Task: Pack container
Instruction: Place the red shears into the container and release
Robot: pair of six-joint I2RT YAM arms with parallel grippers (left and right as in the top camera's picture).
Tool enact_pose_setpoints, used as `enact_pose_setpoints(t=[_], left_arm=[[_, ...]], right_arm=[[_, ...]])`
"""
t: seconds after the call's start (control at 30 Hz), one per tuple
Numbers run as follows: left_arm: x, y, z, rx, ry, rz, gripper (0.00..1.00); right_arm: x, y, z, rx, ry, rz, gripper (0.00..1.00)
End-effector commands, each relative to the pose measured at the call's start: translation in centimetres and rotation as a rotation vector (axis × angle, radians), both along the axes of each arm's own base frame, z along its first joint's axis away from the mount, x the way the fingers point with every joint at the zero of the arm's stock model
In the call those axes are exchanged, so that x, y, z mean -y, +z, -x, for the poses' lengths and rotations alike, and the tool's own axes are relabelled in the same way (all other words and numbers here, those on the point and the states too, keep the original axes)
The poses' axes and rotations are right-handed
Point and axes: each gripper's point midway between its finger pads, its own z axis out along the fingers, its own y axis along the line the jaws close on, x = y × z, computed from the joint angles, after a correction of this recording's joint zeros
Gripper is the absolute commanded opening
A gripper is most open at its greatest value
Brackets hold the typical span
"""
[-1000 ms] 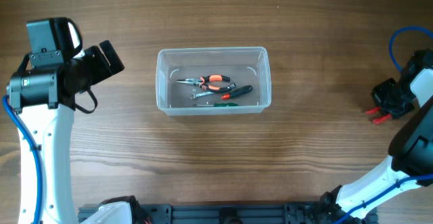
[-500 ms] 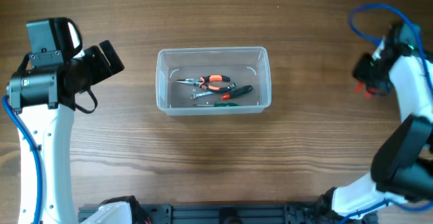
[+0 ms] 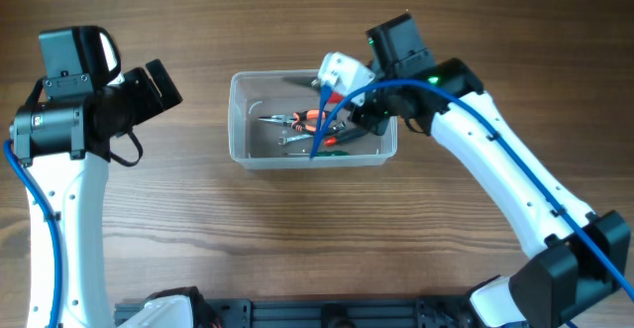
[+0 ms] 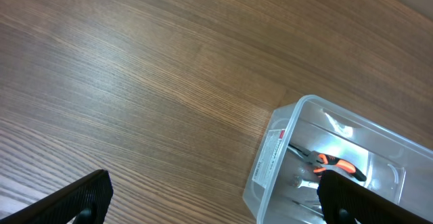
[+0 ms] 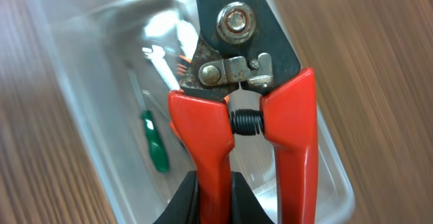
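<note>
My right gripper holds the red-handled cutters and will next lower them beside the green screwdriver (image 5: pixel 157 149) down into the clear plastic container, where the other tools already lie.
The clear plastic container (image 3: pixel 242 153) stands mid-table. It holds orange-handled pliers (image 3: pixel 309 120), a green screwdriver (image 5: pixel 157 149) and a small wrench (image 5: pixel 160 61). The container also shows in the left wrist view (image 4: pixel 270 158). My right gripper (image 5: pixel 215 200) is shut on one red handle of a pair of red-handled cutters (image 5: pixel 237 102). It holds them above the container's right half. In the overhead view the right wrist (image 3: pixel 371 80) hides part of the cutters. My left gripper (image 4: pixel 210 200) is open and empty, above the table left of the container.
The wooden table (image 3: pixel 297 239) surrounds the container. The right arm (image 3: pixel 495 179) stretches from the front right across to the container, with a blue cable (image 3: pixel 327 120) hanging over it. The left arm (image 3: pixel 59 130) stands at the left edge.
My right arm has swung from the far right edge of the table to over the container, carrying the red-handled cutters. The left arm has not moved.
</note>
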Motion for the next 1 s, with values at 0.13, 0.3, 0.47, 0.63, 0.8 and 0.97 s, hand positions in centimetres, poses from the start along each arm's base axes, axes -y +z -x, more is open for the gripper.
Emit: enact_pose_setpoints(t=[0.13,0.3,0.47,0.63,0.8,0.97], left_arm=[[-0.3,-0.2,0.0,-0.006,0.009,-0.003,1.00],[-0.3,-0.2,0.0,-0.006,0.009,-0.003,1.00],[-0.2,-0.2,0.1,-0.010,0.010,-0.003,1.00],[-0.3,-0.2,0.1,-0.008,0.009,-0.003,1.00],[-0.2,0.5,-1.0,0.040,-0.023,-0.024,1.00],[2.4,1.6,-3.5,0.126,-0.159,-0.092,1.00]], right_arm=[[-3.3,-5.7,0.7,-0.141,0.187,-0.027,0.04],[-3.2,-10.6,0.8,-0.248,0.179,0.017,0.04],[-3.2,-12.1,0.8,-0.292,0.140,0.026,0.45],[-2.8,-9.4,-1.7,-0.217,-0.001,0.033,0.55],[-1.6,-0.3,-6.7,0.077,-0.139,0.037,0.65],[4.6,12.0,-13.7,0.361,-0.473,-0.166,1.00]])
